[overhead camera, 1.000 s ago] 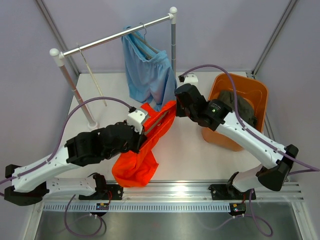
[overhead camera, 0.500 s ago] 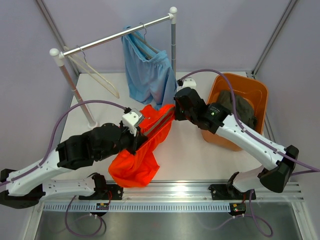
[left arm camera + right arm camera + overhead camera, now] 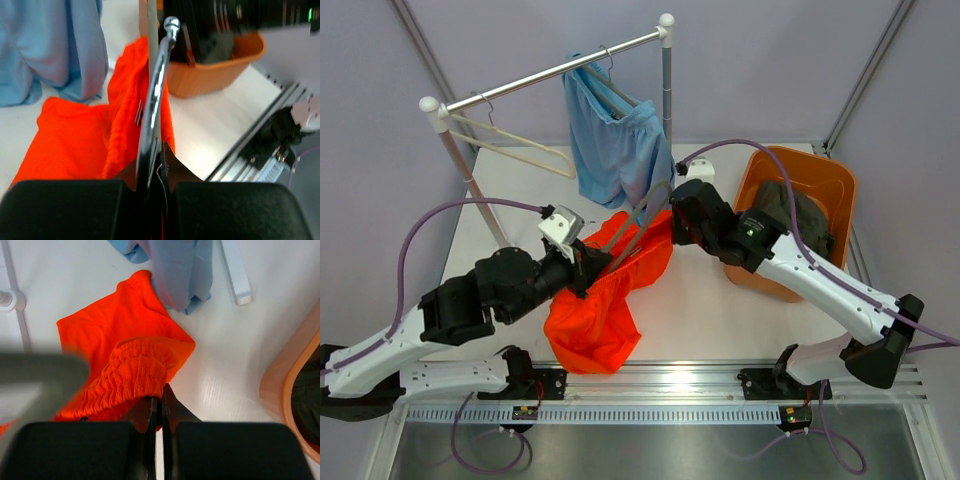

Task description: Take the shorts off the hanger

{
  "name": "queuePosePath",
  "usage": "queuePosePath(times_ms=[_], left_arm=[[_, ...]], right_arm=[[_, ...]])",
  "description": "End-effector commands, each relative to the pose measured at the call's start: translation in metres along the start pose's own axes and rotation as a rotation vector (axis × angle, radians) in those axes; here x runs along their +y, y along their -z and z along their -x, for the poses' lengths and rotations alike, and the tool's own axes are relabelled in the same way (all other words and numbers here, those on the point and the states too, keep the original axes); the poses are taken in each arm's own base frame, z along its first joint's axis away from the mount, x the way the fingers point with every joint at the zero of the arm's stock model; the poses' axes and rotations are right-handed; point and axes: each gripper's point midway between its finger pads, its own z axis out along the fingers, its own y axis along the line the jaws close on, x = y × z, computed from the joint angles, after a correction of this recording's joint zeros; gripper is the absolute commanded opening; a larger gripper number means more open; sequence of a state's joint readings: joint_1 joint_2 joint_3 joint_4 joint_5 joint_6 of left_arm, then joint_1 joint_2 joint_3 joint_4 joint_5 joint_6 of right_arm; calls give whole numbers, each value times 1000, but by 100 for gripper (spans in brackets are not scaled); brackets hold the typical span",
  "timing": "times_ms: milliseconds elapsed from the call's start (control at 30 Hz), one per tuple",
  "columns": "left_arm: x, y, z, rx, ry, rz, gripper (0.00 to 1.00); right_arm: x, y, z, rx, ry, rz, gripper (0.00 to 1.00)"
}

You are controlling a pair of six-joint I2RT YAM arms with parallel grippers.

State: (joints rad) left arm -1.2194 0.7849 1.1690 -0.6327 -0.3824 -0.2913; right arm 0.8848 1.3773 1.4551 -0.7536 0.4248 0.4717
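Note:
My right gripper pulls the orange shorts' waistband (image 3: 134, 374) up and to the right in the top view next. It lets go over the orange basket, since the olive-green shorts lie there.
The orange shorts (image 3: 592, 318) lie bunched on the white table between the arms. My left gripper (image 3: 590, 263) is shut on a grey metal hanger (image 3: 638, 222), which slants up over the orange cloth. In the left wrist view the hanger (image 3: 152, 100) runs out from the shut jaws, beside the orange shorts (image 3: 65, 145). My right gripper (image 3: 675, 228) is shut on the orange waistband (image 3: 134, 374). The light blue shorts (image 3: 615, 140) hang on a hanger on the rail. The olive-green shorts (image 3: 792, 215) lie in the orange basket (image 3: 820, 175).
A white and metal clothes rack (image 3: 550, 72) stands at the back, with an empty cream hanger (image 3: 515, 150) on its left end. The rack's posts (image 3: 665, 95) stand near both arms. The basket is at the right, close to my right arm.
My left gripper has moved up with the hanger, lifting it partly out of the orange shorts. My right gripper keeps the waistband. The cream hanger has swung on the rail.

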Motion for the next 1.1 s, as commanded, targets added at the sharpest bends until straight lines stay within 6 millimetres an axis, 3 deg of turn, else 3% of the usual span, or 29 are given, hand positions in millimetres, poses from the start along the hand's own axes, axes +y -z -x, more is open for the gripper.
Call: queuePosePath(times_ms=[0,200,333,467,767,933,1067], left_arm=[[1,-2,64,-239,83,51,0],[12,-15,115,-431,129,183,0],[14,-21,148,-542,149,247,0],[27,-36,160,-572,122,364,0],[69,-42,192,-667,34,583,0],[90,-33,206,-698,35,643,0],[92,-21,209,-669,53,636,0]], right_arm=[[10,30,21,-95,-13,-2,0],[57,52,5,-75,44,109,0],[68,63,-3,-72,112,67,0],[80,79,0,-80,146,107,0],[106,125,3,-105,220,239,0],[101,147,17,-139,209,256,0],[65,168,63,-273,165,133,0]])
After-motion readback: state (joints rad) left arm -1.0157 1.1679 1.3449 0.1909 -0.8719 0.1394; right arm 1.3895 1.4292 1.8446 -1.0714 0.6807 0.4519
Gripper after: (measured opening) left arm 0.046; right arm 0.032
